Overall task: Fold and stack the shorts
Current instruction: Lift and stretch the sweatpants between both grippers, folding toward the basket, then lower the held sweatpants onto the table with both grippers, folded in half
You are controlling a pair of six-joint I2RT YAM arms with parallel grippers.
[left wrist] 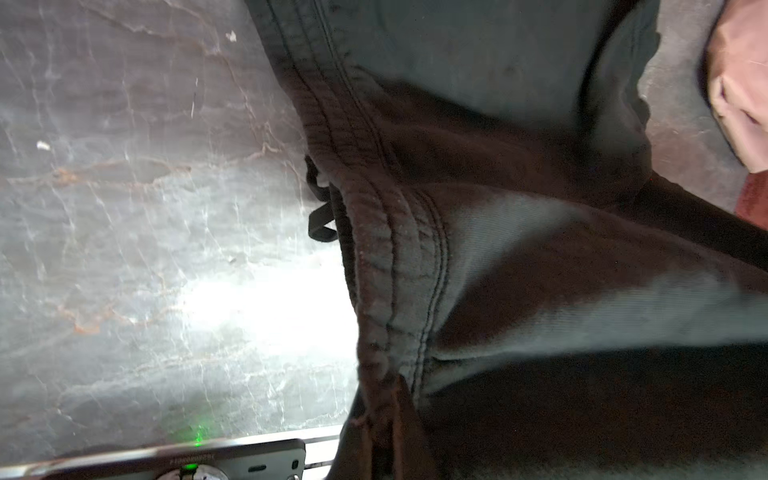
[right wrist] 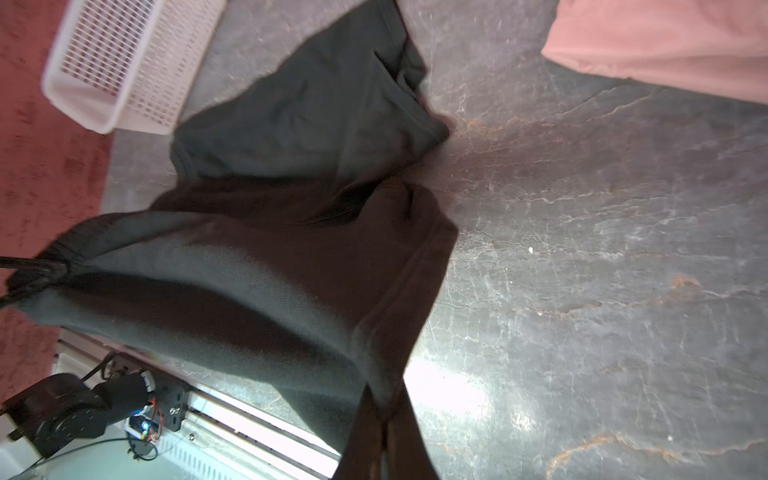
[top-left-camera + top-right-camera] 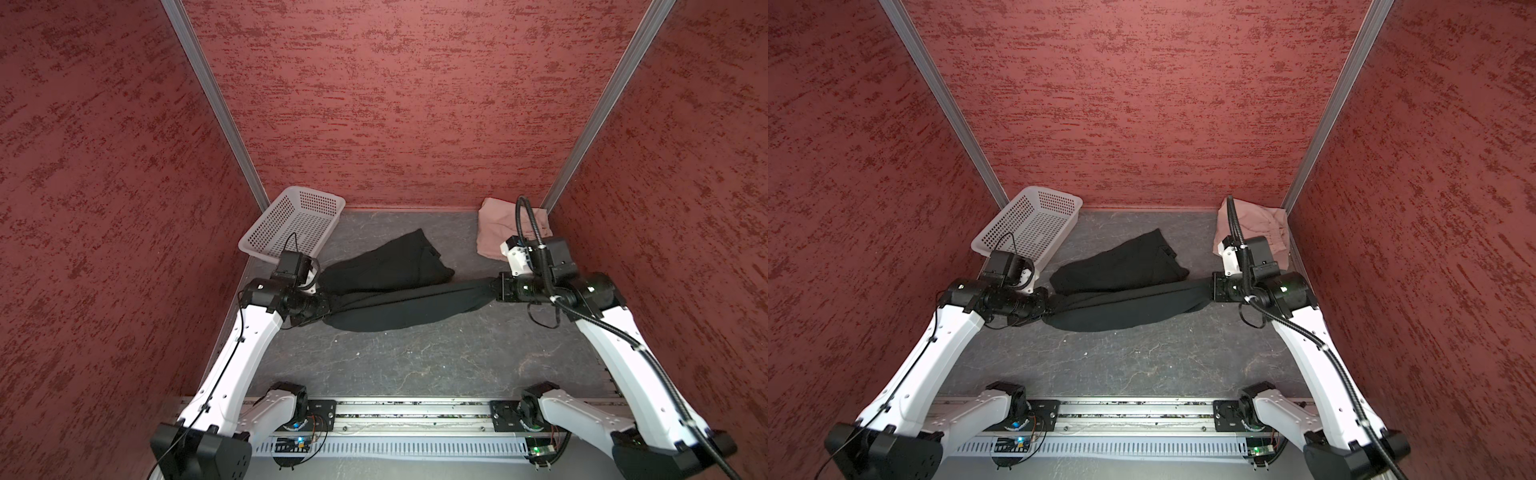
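Note:
I should next move the waistband in my left gripper outward and down onto the flat part of the black shorts, and let go of it there.
The black shorts (image 3: pixel 395 299) (image 3: pixel 1121 305) hang stretched between my two grippers above the grey table, sagging in the middle, with one part lying on the table behind. My left gripper (image 3: pixel 328 309) (image 1: pixel 386 399) is shut on the elastic waistband end of the black shorts (image 1: pixel 498 249). At the opposite end, my right gripper (image 3: pixel 492 286) (image 2: pixel 384 399) is shut on a hem of the black shorts (image 2: pixel 270 270). The pink shorts (image 3: pixel 492 232) (image 3: pixel 1271 224) (image 2: pixel 665 41) lie folded in the back right corner, partly hidden by the right wrist.
A white perforated basket (image 3: pixel 291 224) (image 3: pixel 1025 220) (image 2: pixel 124 62) leans tilted in the back left corner, just behind the left wrist. Red walls (image 3: pixel 104 208) close in three sides. A metal rail (image 3: pixel 415 415) with the arm bases runs along the front edge.

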